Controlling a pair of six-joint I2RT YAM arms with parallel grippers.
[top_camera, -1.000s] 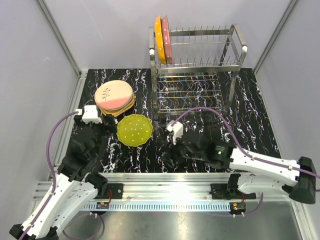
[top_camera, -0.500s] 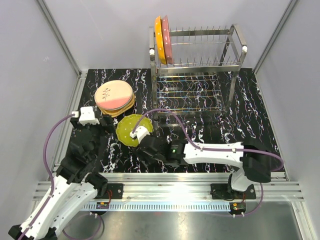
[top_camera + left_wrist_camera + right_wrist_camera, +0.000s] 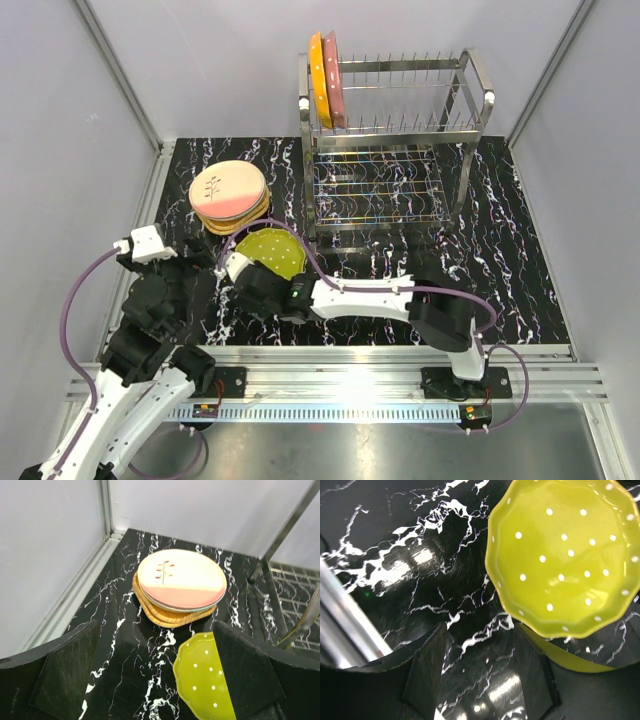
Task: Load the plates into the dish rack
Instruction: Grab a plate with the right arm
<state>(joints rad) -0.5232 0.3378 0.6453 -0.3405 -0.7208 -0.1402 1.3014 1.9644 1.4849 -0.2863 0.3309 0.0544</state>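
Note:
My right gripper needs to shift toward the lime plate until the lime plate's near edge [image 3: 510,614] is between my open fingers, as it is still outside them.
The dish rack [image 3: 478,92] stands at the back, with a dotted orange plate [image 3: 317,66] and a pink plate [image 3: 333,64] upright at the left end of its upper tier. A dotted lime-green plate [image 3: 274,250] [image 3: 565,555] lies flat on the black marble table. Behind it is a stack of plates [image 3: 230,194] [image 3: 180,582], a cream leaf-motif one on top. My right gripper [image 3: 245,282] [image 3: 480,675] is open above the lime plate's near-left edge, with both fingers still clear of the rim. My left gripper [image 3: 198,265] [image 3: 157,680] is wide open just left of that plate [image 3: 205,680], holding nothing.
The right arm [image 3: 370,297] stretches leftward across the front of the table. The aluminium rail [image 3: 330,355] runs along the near edge. A white wall and frame post [image 3: 105,510] close off the left side. The rack's leg [image 3: 295,625] stands just right of the lime plate.
My right arm has swung left across the table, from in front of the rack to the lime plate's edge. The left gripper has drawn back a little to the left.

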